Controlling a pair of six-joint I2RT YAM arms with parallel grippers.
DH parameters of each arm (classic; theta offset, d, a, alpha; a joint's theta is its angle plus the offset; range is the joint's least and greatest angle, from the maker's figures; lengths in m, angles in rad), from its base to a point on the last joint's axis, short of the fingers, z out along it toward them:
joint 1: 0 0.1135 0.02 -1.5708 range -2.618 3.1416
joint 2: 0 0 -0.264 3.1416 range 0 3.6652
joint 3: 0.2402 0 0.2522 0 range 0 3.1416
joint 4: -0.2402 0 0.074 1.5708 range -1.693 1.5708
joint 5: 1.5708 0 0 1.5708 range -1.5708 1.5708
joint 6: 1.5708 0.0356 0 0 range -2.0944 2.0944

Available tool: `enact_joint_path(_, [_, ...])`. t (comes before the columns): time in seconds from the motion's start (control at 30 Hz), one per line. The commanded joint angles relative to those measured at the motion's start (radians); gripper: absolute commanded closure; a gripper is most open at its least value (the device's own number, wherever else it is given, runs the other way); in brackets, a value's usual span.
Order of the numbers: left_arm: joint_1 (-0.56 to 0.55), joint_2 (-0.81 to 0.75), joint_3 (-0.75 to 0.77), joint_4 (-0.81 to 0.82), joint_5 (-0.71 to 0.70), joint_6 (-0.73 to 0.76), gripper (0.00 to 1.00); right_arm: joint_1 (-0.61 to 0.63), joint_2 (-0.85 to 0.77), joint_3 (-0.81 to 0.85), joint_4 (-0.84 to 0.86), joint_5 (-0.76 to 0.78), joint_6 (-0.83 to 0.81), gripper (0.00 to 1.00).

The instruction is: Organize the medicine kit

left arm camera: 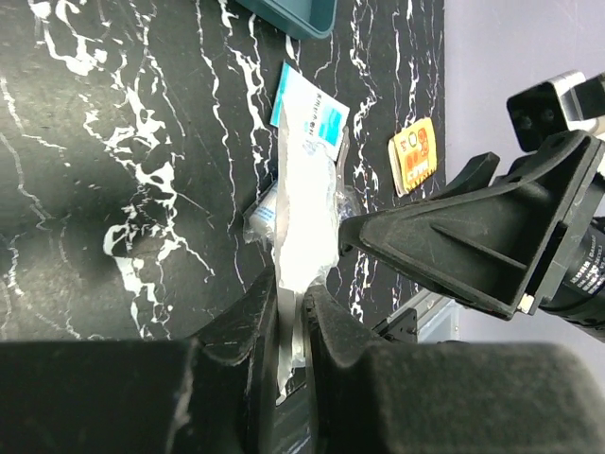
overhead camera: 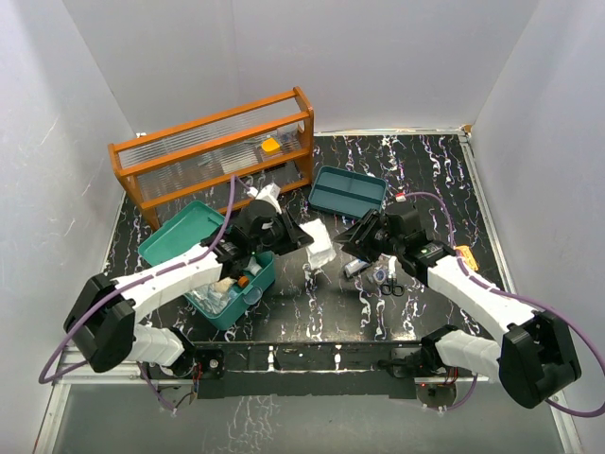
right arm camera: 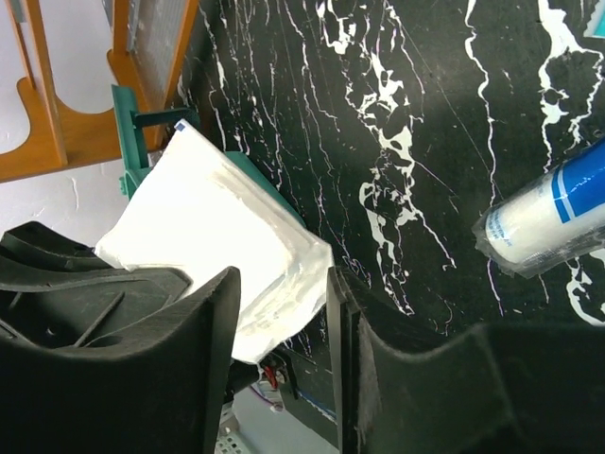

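I will next swing my left gripper left in the top view, fingers turning down over the kit's clear bags, to release the packet (overhead camera: 322, 250) where other supplies lie.
The teal medicine kit (overhead camera: 189, 238) stands open at the left with several items inside; part of it also shows in the right wrist view (right arm camera: 132, 118). Its two-compartment tray insert (overhead camera: 347, 190) lies apart at the back centre. My left gripper (overhead camera: 304, 234) is shut on a white sealed packet (overhead camera: 322, 250) and holds it above the table; the left wrist view shows the jaws (left arm camera: 293, 293) pinching the packet's (left arm camera: 307, 180) end. My right gripper (overhead camera: 353, 240) is open and faces the packet from the right. In the right wrist view the packet's (right arm camera: 217, 236) corner lies between the open jaws (right arm camera: 284, 284) without touching them.
An orange-brown wooden rack (overhead camera: 213, 151) stands at the back left. A wrapped roll with a blue label (right arm camera: 553, 213), black scissors (overhead camera: 392, 286) and small items lie under my right arm. An orange sachet (left arm camera: 414, 156) lies at the right.
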Motion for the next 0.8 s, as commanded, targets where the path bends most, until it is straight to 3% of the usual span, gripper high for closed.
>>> enact_joint_path(0.0, [0.067, -0.094, 0.070, -0.152, 0.054, -0.002, 0.94, 0.002, -0.045, 0.083, 0.029, 0.002, -0.050, 0.59])
enact_joint_path(0.13, [0.158, -0.169, 0.091, -0.240, 0.122, 0.010, 0.94, 0.002, -0.064, 0.104, 0.012, 0.044, -0.065, 0.57])
enact_joint_path(0.23, [0.206, -0.244, 0.111, -0.393, 0.107, 0.052, 0.94, 0.002, -0.070, 0.107, 0.009, 0.057, -0.073, 0.57])
enact_joint_path(0.53, [0.275, -0.514, 0.170, -0.787, -0.178, 0.065, 0.96, 0.002, -0.048, 0.090, 0.022, 0.039, -0.070, 0.57])
enact_joint_path(0.77, [0.276, -0.600, 0.181, -1.002, -0.283, 0.025, 0.97, 0.002, -0.022, 0.084, 0.034, 0.022, -0.070, 0.57])
